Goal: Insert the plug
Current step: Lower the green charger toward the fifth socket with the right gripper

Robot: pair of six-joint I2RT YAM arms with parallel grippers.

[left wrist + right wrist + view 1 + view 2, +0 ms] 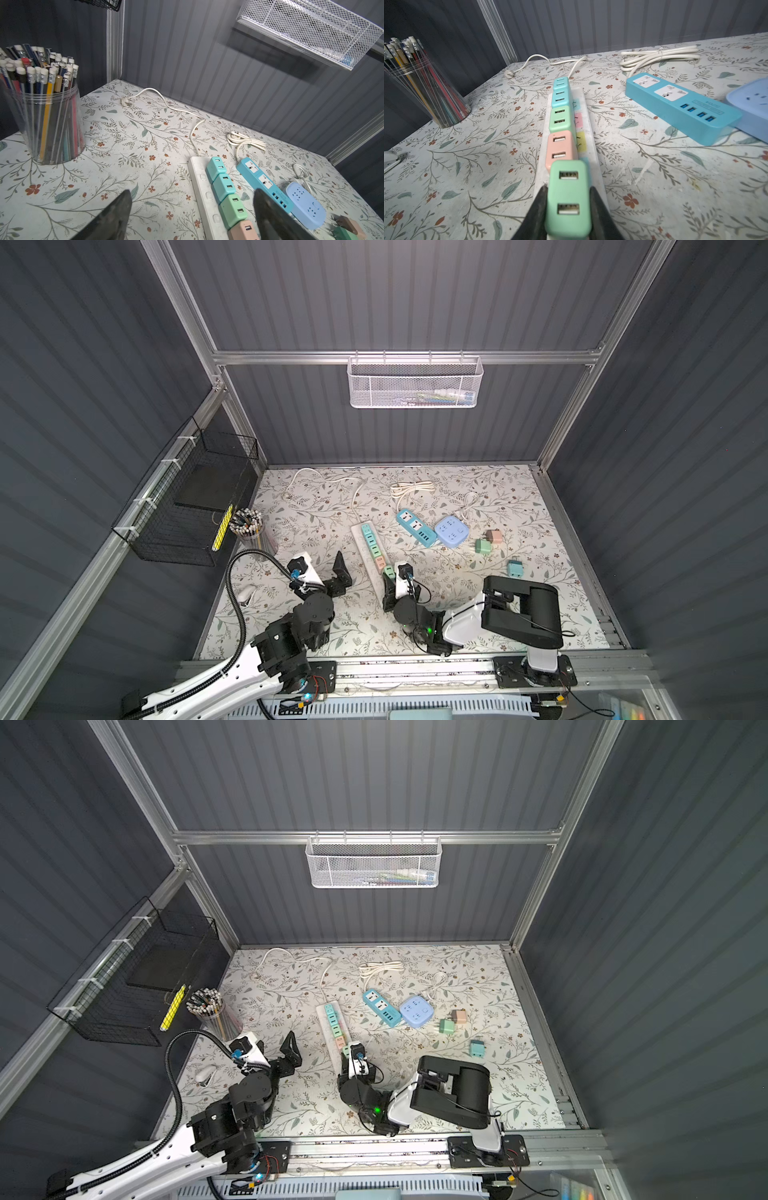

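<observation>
The right gripper's green plug stands off the plug row's line. So the right gripper presses sideways into line and down onto the power strip on the near side of the pink plug [385, 573] next, before releasing.
A white power strip [359, 545] [588, 124] lies lengthwise in the middle of the flowered table. A row of USB plugs stands on it: two teal, one green [562, 118] and one pink [561, 145]. At the strip's near end, right in front of the pink one, my right gripper [569, 190] [390, 578] is shut on a green plug [568, 199] [388, 571]. Its prongs are hidden, so I cannot tell how deep it sits. My left gripper [192, 192] [324, 568] hangs open and empty just left of the strip [202, 187].
A clear cup of pencils [249, 526] stands at the left. Right of the strip lie a blue strip [415, 526], a light blue socket block [452, 531], a coiled white cable [411, 489] and loose plugs: green [483, 546], pink [494, 536], teal [515, 568].
</observation>
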